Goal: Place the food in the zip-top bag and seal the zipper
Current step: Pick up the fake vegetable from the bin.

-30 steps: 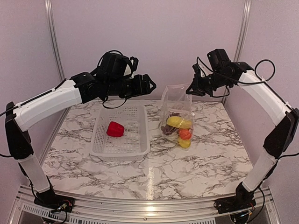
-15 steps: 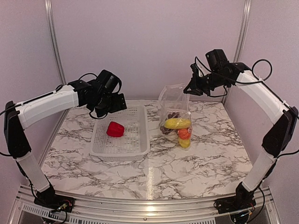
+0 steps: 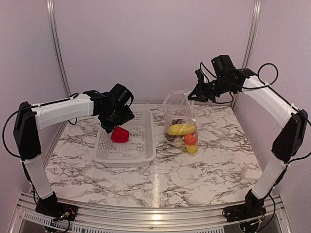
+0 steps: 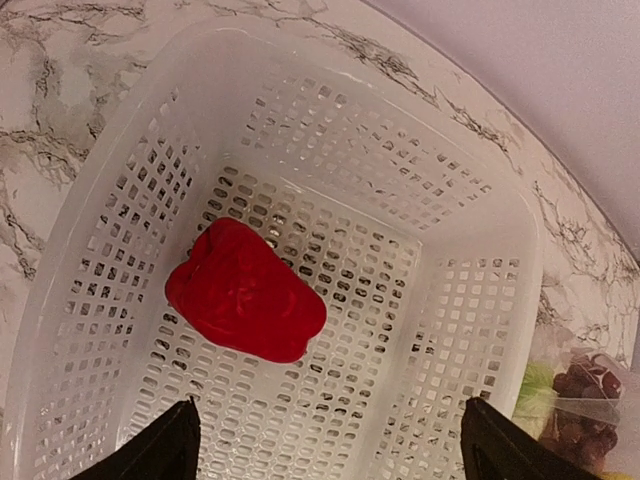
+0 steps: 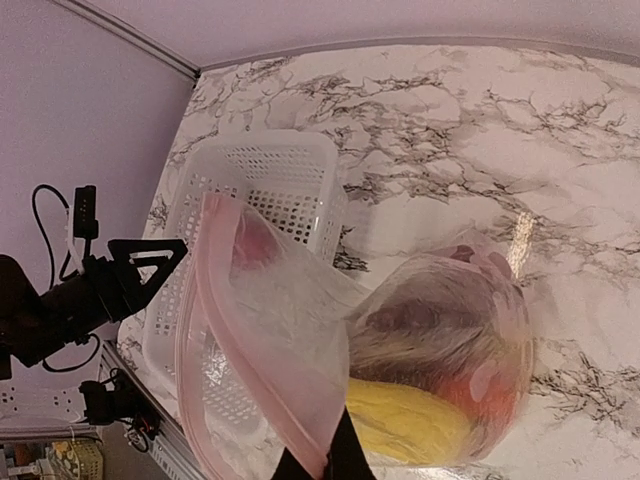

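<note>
The red bell pepper [image 3: 120, 134] is the only food outside the bag [image 3: 181, 114]. So I should next lower my left gripper into the basket until its open fingers are on both sides of the pepper, and close them.
A red bell pepper [image 3: 120, 134] [image 4: 245, 305] lies alone in the white perforated basket [image 3: 125, 158] [image 4: 470, 230]. My left gripper [image 3: 111, 127] [image 4: 329, 402] hovers open just above the pepper, with nothing between its fingers. To the right, the clear zip-top bag [image 3: 181, 114] [image 5: 300, 340] hangs from my right gripper [image 3: 191, 96] [image 5: 325, 460], which is shut on its mouth edge. The pinkish zipper [image 5: 241, 341] gapes open. Inside the bag sit a yellow piece [image 3: 181, 129] [image 5: 410, 420], an orange fruit [image 3: 191, 139] and dark grapes [image 3: 174, 136]; its bottom rests on the table.
The marble table [image 3: 209, 170] ends at a metal rail along the near edge. Purple walls and aluminium posts [image 3: 54, 43] close in the back and sides. The basket stands left of the bag, a hand's width apart.
My left arm has swung from beside the bag's mouth leftward and down over the basket, its jaws widening. My right gripper has shifted slightly left, still holding the bag.
</note>
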Tool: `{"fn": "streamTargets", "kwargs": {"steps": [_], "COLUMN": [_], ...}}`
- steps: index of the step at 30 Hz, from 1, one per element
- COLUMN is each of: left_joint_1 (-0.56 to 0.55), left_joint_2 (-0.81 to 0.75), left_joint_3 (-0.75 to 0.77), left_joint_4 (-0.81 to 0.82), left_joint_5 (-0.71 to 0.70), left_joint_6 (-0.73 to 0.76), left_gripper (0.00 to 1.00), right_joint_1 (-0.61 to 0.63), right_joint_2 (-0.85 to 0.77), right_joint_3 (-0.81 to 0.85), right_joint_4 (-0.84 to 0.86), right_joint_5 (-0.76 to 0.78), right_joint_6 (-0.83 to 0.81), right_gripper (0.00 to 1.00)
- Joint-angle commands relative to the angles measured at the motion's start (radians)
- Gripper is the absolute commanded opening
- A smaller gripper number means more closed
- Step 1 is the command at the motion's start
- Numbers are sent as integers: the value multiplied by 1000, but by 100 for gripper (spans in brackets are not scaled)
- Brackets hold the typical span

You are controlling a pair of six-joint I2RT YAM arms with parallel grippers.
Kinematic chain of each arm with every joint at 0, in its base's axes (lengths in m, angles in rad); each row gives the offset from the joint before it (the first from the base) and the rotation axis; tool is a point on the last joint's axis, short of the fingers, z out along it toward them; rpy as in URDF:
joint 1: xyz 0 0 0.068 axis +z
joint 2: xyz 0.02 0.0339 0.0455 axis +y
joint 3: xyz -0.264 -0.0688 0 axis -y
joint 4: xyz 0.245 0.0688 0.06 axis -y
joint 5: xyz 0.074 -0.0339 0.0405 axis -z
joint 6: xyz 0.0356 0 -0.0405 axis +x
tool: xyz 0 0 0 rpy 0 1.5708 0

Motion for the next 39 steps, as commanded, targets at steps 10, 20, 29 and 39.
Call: {"fn": "streamTargets", "kwargs": {"steps": [10,20,29,39], "left_joint_1": [46,99,127,123], "left_joint_2": [148,269,364,355], "left_joint_3": [-3,57,169,170], "left_joint_4": [-9,-3,16,69], "left_joint_5": [18,20,-6,62], "left_joint_6": [-236,-239,-102,-11], "left_gripper": [93,94,83,62], "right_joint_1": [-9,-9,-13,-15], "right_joint_2": [-66,-92,-107,-98], "right_joint_3": [-67,-116,-130,-121], "right_joint_4": [56,88,81,88], "right_joint_5": [-38,-44,-27,-29], "right_joint_6": [10,41,32,39], "right_gripper": [0,0,0,0]}}
